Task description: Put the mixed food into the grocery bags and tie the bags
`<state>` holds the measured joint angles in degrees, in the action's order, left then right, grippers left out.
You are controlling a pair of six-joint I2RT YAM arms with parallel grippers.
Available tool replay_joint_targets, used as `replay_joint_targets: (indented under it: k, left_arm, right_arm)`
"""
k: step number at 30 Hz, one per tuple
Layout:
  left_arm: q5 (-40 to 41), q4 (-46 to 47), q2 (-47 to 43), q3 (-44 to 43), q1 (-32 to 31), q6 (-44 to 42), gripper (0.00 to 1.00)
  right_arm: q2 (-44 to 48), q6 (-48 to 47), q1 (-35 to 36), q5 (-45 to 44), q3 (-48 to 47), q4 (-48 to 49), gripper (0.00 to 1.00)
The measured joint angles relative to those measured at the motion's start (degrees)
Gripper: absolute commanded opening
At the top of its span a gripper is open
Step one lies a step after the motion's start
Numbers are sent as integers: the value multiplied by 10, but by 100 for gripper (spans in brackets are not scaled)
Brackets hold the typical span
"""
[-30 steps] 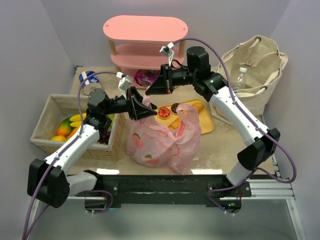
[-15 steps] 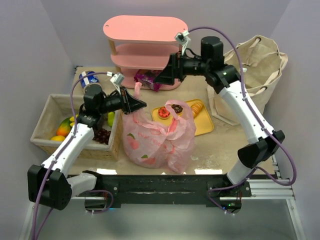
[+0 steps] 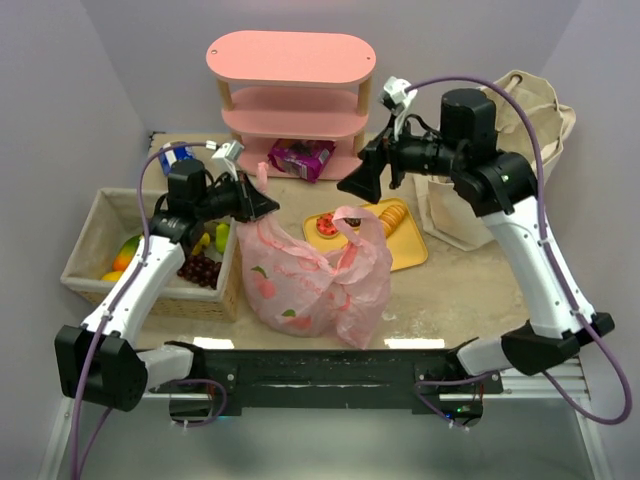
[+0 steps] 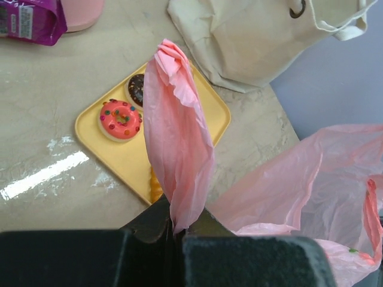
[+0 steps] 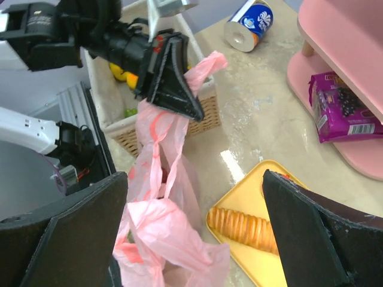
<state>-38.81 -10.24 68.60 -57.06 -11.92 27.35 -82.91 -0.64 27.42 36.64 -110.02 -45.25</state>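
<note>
The top of the pink bag's loose handle (image 3: 357, 217) (image 5: 175, 229) is the next place for my right gripper. My right gripper will move down and back onto it with its fingers open.
The pink plastic bag (image 3: 310, 275) stands at the table's middle front with food inside. My left gripper (image 3: 262, 205) is shut on one of its twisted handles (image 4: 176, 131) and holds it up to the left. The other handle (image 3: 352, 218) hangs loose. My right gripper (image 3: 362, 180) hovers open above and to the right of the bag, with nothing between its fingers (image 5: 84, 233). Behind my right arm at the back right stands the beige canvas bag (image 3: 545, 110). A blue-and-white can (image 5: 251, 24) lies on its side by the basket.
A yellow tray (image 3: 412, 250) with doughnuts (image 4: 120, 119) and a ridged pastry (image 5: 248, 226) lies just right of the pink bag. On the left, a woven basket (image 3: 90, 250) holds fruit. A pink shelf (image 3: 290, 60) stands at the back with a purple packet (image 3: 303, 155) under it.
My left gripper closed on the bag's handle and drew it leftward. My right gripper opened, let go of the other handle and swung away to the right; that handle dropped.
</note>
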Motion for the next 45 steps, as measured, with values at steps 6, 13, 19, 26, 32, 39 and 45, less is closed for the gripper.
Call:
replay_joint_targets:
  k: [6, 13, 19, 26, 32, 39, 45]
  left_arm:
    - [22, -26, 33, -22, 3, 0, 0]
    - [34, -45, 44, -34, 3, -2, 0]
    - [36, -48, 48, -35, 3, -2, 0]
    - [39, -52, 53, -36, 3, -2, 0]
    - [44, -53, 56, -36, 3, -2, 0]
    - [58, -73, 56, -48, 3, -9, 0]
    - [99, -121, 54, -52, 16, -21, 0]
  right_arm:
    - [59, -31, 66, -48, 53, -10, 99]
    - [94, -59, 123, -149, 156, 0, 99]
    - [115, -92, 126, -216, 210, 1, 99]
    - [126, -119, 143, -247, 234, 1, 94]
    - [138, -126, 153, -282, 266, -2, 51]
    - [138, -89, 153, -303, 265, 21, 0]
    - [138, -14, 144, -363, 264, 38, 0]
